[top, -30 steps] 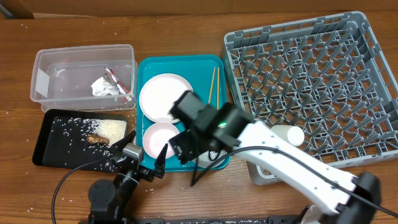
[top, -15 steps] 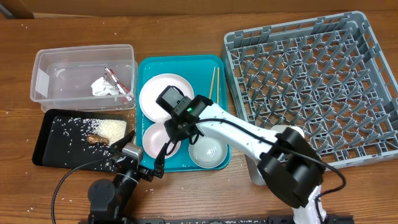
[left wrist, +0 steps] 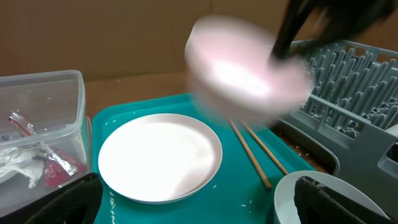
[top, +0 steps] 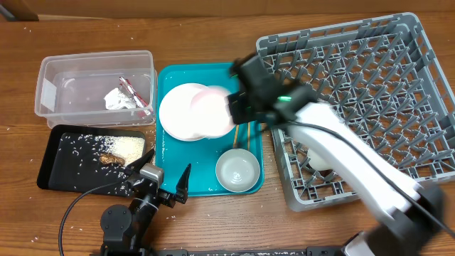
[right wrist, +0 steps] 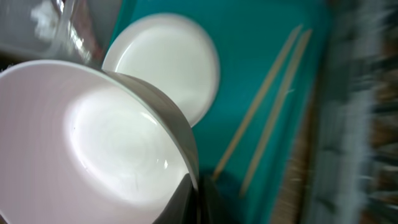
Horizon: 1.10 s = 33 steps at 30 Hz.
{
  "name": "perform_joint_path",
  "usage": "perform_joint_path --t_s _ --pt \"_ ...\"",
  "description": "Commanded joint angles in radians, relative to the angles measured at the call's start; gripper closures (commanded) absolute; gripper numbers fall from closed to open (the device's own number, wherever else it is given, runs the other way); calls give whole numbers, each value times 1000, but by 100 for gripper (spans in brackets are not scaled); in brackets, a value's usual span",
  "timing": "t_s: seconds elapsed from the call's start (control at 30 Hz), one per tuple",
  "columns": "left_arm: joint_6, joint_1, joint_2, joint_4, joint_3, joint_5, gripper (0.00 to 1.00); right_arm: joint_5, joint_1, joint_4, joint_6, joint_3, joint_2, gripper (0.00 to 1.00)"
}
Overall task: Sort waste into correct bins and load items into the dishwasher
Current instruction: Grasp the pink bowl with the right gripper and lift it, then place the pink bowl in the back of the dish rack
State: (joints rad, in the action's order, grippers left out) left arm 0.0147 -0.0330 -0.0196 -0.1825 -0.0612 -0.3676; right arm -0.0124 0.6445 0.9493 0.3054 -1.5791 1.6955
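Observation:
The rack's wires stand mostly empty to the right in the overhead view, so next I should swing my right gripper that way, tip the bowl over and release it onto them.
My right gripper (top: 233, 108) is shut on the rim of a pinkish-white bowl (top: 212, 111), held tilted in the air above the teal tray, over the right edge of the round plate (top: 179, 114). In the right wrist view the bowl (right wrist: 93, 143) fills the left, its rim pinched between the jaws (right wrist: 196, 199). Two chopsticks (right wrist: 267, 118) lie on the tray beside the plate (right wrist: 168, 62). A second white bowl (top: 237, 171) stands at the tray's front right. My left gripper (top: 165, 174) rests open at the tray's front edge, holding nothing (left wrist: 199, 211). The grey dish rack (top: 355, 78) is to the right.
The clear tub (top: 96, 89) at the back left holds a red wrapper (top: 135, 94) and crumpled white paper (top: 118, 99). In front of it the black tray (top: 71, 153) carries rice (top: 126, 146) and a brown piece (top: 111, 158). The teal tray (top: 170, 186) lies between tub and rack.
My right gripper closed on the bowl at the tray's front left, lifted it and swung it back and to the right, toward the rack. The left arm has not moved.

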Motion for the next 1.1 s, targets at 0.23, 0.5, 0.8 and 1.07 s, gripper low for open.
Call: perform_joint_path --t_s 0.23,0.5,0.8,1.07 --pt "-12 -5 9 1 2 -18 0 1175 -60 274 302 2 -130 96" --pt "-12 -5 9 1 2 -18 0 1194 -350 249 301 69 -1 96" --pt "-12 -5 9 1 2 -18 0 1081 -359 290 302 70 178 96" --pt "-12 -5 9 1 2 -18 0 1084 -219 317 302 82 186 96"
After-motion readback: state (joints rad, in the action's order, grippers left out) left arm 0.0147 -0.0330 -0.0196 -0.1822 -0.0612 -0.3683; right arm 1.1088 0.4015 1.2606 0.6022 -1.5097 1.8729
